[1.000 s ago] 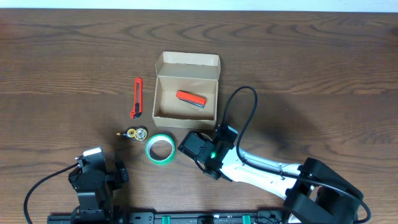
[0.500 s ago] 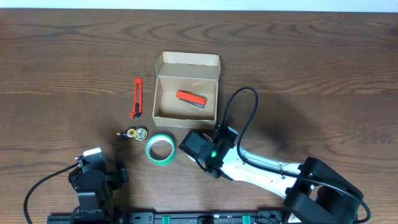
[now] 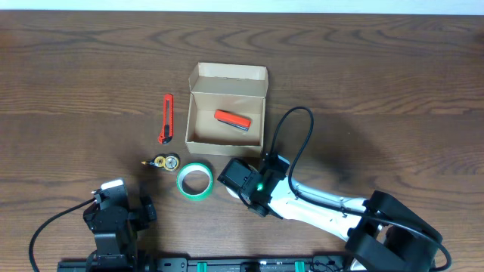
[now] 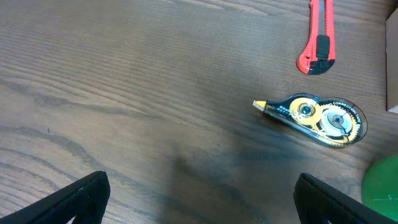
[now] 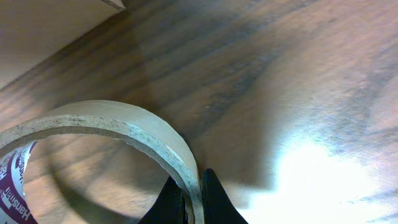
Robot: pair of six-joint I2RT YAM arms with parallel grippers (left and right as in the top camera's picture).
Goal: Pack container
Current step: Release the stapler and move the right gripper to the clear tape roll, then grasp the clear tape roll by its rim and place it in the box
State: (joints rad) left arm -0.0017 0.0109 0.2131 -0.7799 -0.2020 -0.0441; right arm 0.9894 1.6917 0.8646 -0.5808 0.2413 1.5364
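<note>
My right gripper should next rise outward over the box's near side, which blocks the roll's way in, then go down onto the red and black object point(image 3: 232, 119) to release.
The container point(image 3: 208, 130) is a tan cardboard box, open, with its flap lid point(image 3: 227, 73) standing at the far side. A red and black object point(image 3: 232, 119) lies inside it. My right gripper point(image 5: 193, 199) is shut on the wall of a tape roll with a tan cardboard core point(image 5: 124, 121), just in front of the box's near right corner. In the overhead view the gripper point(image 3: 228, 178) hides most of that roll. A green tape roll point(image 3: 194, 181) lies flat just left of it. My left gripper point(image 4: 199, 199) is open and empty over bare table.
A red utility knife point(image 3: 165, 119) lies left of the box and shows in the left wrist view point(image 4: 320, 34). A correction tape dispenser point(image 3: 162, 161) lies between the knife and the green roll, ahead of my left gripper point(image 4: 317, 115). The table is dark wood.
My right gripper has shifted very slightly toward the near right with the roll. The left arm and the other objects have not moved.
</note>
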